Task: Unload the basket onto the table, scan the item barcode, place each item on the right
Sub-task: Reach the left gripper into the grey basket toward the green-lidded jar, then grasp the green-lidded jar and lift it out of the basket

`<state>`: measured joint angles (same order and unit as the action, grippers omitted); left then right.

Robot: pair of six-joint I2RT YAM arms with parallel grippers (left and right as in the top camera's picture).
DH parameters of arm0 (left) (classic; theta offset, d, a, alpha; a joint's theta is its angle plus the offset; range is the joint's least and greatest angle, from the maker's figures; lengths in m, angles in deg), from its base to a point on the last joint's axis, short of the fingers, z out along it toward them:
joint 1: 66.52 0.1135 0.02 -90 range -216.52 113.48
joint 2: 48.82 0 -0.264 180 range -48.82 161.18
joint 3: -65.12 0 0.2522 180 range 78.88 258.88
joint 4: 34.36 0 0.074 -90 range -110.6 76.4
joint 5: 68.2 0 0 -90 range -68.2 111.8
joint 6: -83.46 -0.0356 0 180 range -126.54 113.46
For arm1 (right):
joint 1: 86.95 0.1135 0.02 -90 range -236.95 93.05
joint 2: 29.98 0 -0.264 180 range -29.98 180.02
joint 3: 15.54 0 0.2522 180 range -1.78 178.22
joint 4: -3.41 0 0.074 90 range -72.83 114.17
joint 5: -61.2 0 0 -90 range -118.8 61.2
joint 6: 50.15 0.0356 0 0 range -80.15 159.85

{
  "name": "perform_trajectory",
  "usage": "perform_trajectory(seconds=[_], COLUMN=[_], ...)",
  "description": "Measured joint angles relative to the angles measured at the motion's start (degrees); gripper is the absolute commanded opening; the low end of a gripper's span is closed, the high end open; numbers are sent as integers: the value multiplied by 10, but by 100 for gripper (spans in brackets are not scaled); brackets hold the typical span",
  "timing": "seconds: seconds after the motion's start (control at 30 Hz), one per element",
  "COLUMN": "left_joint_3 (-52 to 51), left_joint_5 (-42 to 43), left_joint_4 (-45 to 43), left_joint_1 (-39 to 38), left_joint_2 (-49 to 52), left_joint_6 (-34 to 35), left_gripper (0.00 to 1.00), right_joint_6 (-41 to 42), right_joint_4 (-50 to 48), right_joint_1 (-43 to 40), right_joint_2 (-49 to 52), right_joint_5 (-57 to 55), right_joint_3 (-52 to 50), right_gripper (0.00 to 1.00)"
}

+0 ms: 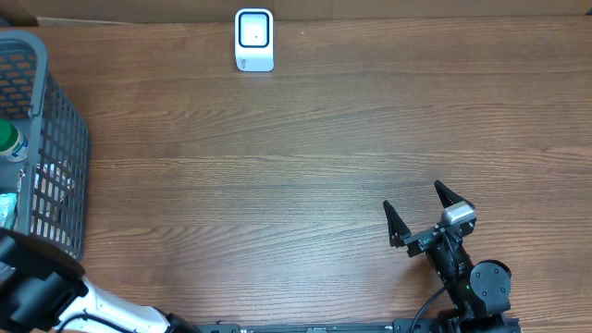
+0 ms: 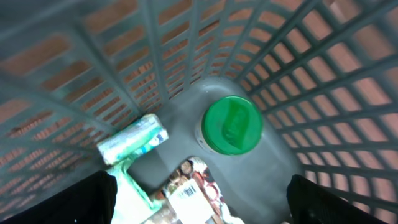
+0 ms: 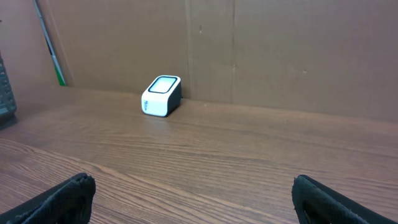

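Observation:
My left gripper needs to move outward and down next, over the jar's green lid [image 1: 7, 136] [image 2: 233, 125], with its fingers on either side of the lid, because the jar is standing upright and the basket's bottom is bare beside it.
A grey mesh basket [image 1: 57, 139] stands at the table's left edge with the items inside. My left gripper [image 2: 200, 182] hangs open inside it, holding nothing. Right below it lies a printed packet with a white barcode label [image 2: 190, 198]. Beside the packet are a green-lidded jar [image 2: 231, 124] and a green-and-white rolled pack [image 2: 132, 140]. The white scanner [image 1: 253, 40] stands at the table's far edge, facing up; it also shows in the right wrist view [image 3: 161, 96]. My right gripper [image 1: 414, 199] rests open and empty near the front right.
The basket's walls [image 2: 298, 74] close round my left gripper on all sides. The jar's green lid [image 1: 9, 139] shows over the basket rim from above. A cardboard wall [image 3: 280, 50] backs the table behind the scanner.

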<state>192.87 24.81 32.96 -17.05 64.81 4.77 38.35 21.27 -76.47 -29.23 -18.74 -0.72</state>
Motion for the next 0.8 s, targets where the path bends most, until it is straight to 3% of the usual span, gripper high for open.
perform_trajectory(seconds=[0.37, 0.8], left_joint_3=[4, 4], left_joint_5=[-102, -123], left_joint_4=[-43, -124], left_joint_1=[-70, -75], left_joint_2=[103, 160], left_joint_6=[-64, -73], left_gripper=[98, 100], right_joint_6=[0, 0], right_joint_4=[0, 0], right_joint_1=[0, 0], right_joint_2=[0, 0], right_joint_5=[0, 0], right_joint_3=[0, 0], right_gripper=[100, 100])
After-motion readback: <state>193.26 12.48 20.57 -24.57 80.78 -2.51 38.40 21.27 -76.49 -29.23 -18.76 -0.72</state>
